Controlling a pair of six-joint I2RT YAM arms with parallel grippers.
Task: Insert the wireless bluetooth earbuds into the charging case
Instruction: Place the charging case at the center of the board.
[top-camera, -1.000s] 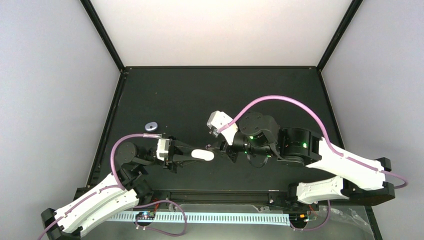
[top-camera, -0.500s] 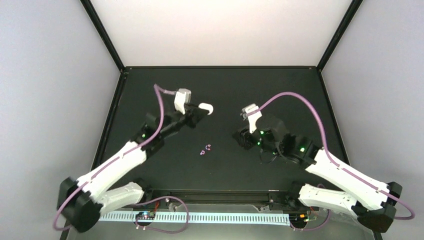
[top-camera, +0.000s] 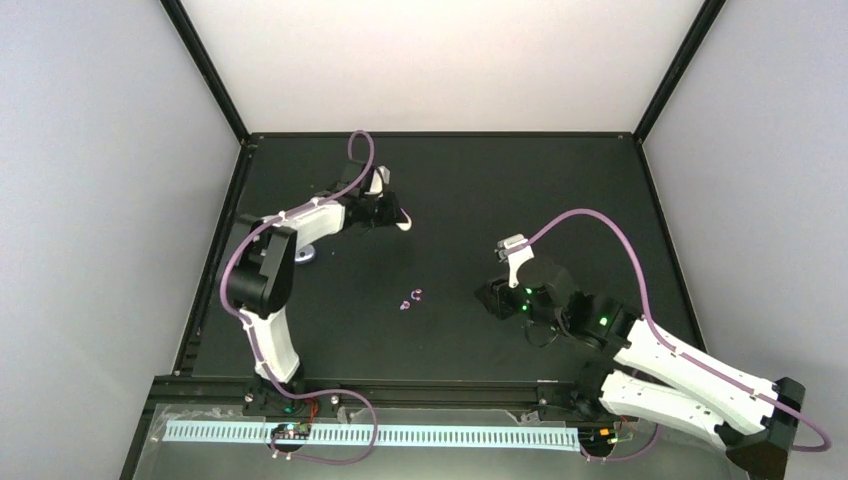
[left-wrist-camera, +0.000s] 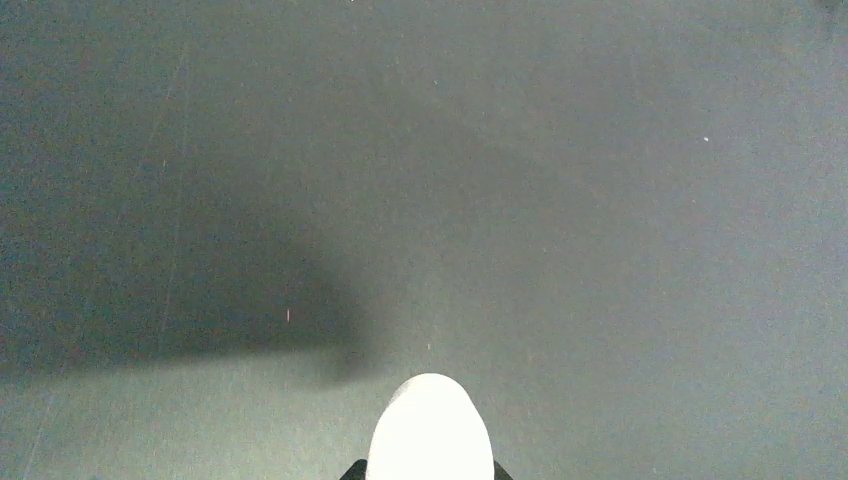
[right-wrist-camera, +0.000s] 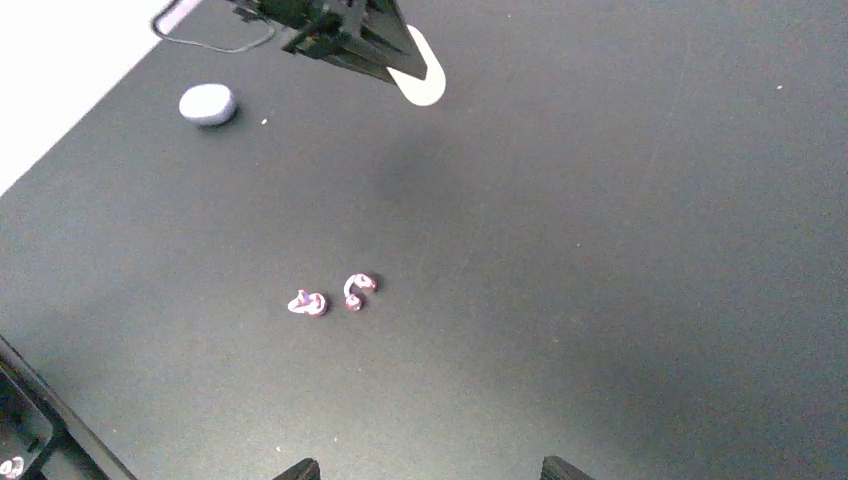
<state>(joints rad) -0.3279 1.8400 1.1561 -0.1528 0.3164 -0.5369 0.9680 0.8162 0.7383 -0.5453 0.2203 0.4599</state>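
Note:
My left gripper lowers the charging case down onto the bare mat beneath it next and releases it there, since the case still hangs above its shadow.
The charging case (top-camera: 404, 223) is white and glossy, held in my left gripper (top-camera: 393, 217) at the back left of the table. In the left wrist view its rounded end (left-wrist-camera: 430, 430) sticks out between the jaws, above the mat. It also shows in the right wrist view (right-wrist-camera: 421, 80). The two earbuds (top-camera: 410, 299) lie side by side on the mat near the middle, small, curled and pinkish white (right-wrist-camera: 308, 302) (right-wrist-camera: 356, 288). My right gripper (top-camera: 487, 296) is open and empty, to the right of the earbuds (right-wrist-camera: 430, 470). Whether the case is open is not clear.
A small pale lavender-grey oval object (right-wrist-camera: 208, 103) lies on the black mat at the left, beside the left arm's forearm (top-camera: 305, 254). The black frame rails (top-camera: 215, 260) edge the mat at left, back and right.
My left gripper has carried the case toward the back. My right gripper has drawn back to the right. The earbuds now lie in view on the mat.

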